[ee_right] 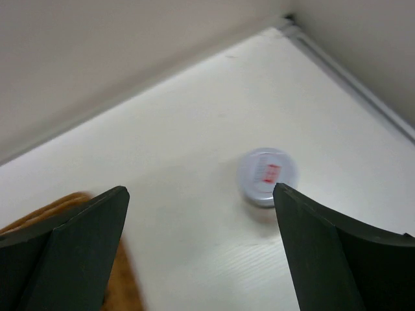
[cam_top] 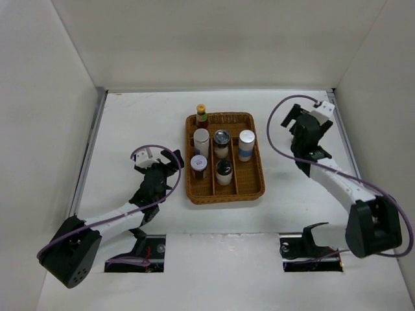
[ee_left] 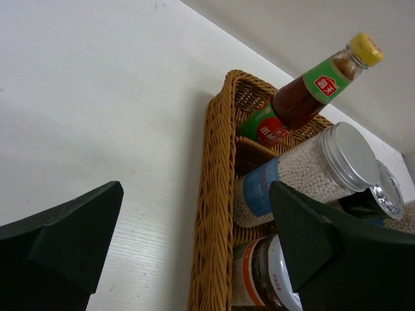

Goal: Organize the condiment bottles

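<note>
My right gripper should move right in the wrist view and go down around the lid of the further white-lidded jar [ee_right: 266, 173].
Six condiment bottles stand in the brown wicker tray [cam_top: 254, 189]: a red-sauce bottle [cam_top: 201, 115] with a yellow cap at the back, a white cylinder [cam_top: 201, 139], a chrome-topped shaker [cam_top: 222, 140], a blue-labelled cylinder [cam_top: 246, 144], a white-lidded jar [cam_top: 198, 165] and a black-capped shaker [cam_top: 224, 170]. My left gripper [cam_top: 174, 162] is open just left of the tray, its jaws straddling the rim [ee_left: 214, 214]. My right gripper [cam_top: 290, 118] is open and empty at the back right. A further white-lidded jar [ee_right: 267, 175] stands on the table just past its right fingertip.
White walls enclose the table on three sides, and the right gripper is close to the back right corner. A blurred edge of the wicker tray [ee_right: 126, 288] shows beside the right gripper's left finger. The sauce bottle [ee_left: 305, 97] rises above the tray rim.
</note>
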Robot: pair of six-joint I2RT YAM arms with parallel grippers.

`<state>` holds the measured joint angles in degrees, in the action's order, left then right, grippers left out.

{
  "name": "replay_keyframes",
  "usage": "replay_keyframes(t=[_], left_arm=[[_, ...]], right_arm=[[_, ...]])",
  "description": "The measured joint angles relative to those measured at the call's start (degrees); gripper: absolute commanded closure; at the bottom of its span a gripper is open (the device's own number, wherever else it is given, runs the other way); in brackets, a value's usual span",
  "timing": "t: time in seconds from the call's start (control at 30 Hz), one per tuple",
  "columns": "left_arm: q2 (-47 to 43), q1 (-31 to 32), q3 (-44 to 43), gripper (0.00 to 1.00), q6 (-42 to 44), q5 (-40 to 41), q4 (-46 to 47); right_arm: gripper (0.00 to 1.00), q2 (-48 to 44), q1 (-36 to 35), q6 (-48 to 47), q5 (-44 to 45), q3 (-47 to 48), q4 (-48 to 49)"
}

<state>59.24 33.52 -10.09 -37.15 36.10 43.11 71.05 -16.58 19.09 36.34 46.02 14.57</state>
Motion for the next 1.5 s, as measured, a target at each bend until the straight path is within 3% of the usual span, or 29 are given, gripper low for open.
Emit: replay_keyframes(t=[0.27,0.57,0.67,0.8,0.9,1.17,1.5], left_arm=[[0.1,0.0,0.0,0.0,-0.6,-0.7,0.0],[0.5,0.3,0.0,0.0,-0.8,-1.1,-0.1],[0.6,0.3,0.0,0.0,-0.8,-1.2,0.0],[0.9,0.3,0.0,0.0,-0.8,-1.2,-0.1],[0.9,0.3,0.0,0.0,-0.8,-1.2,0.0],[0.9,0.3,0.0,0.0,-0.8,-1.4,0.0],[1.0,1.3,0.0,0.0,-0.8,-1.8,0.0]], right_arm=[[0.0,16.6,13.1,1.0,-3.2,2.0,-5.1],[0.01,24.8,16.7,1.6,-12.3,8.7,-5.4],[0.13,26.3,16.6,1.5,-12.7,8.8,-5.1],[0.42,26.9,16.6,1.3,-12.1,8.8,-5.1],[0.48,26.9,16.4,1.5,-11.0,8.2,-3.9],[0.45,17.8,10.4,1.7,-7.4,-0.8,-2.5],[0.43,-3.7,-5.1,2.1,-2.2,-9.7,-9.8]])
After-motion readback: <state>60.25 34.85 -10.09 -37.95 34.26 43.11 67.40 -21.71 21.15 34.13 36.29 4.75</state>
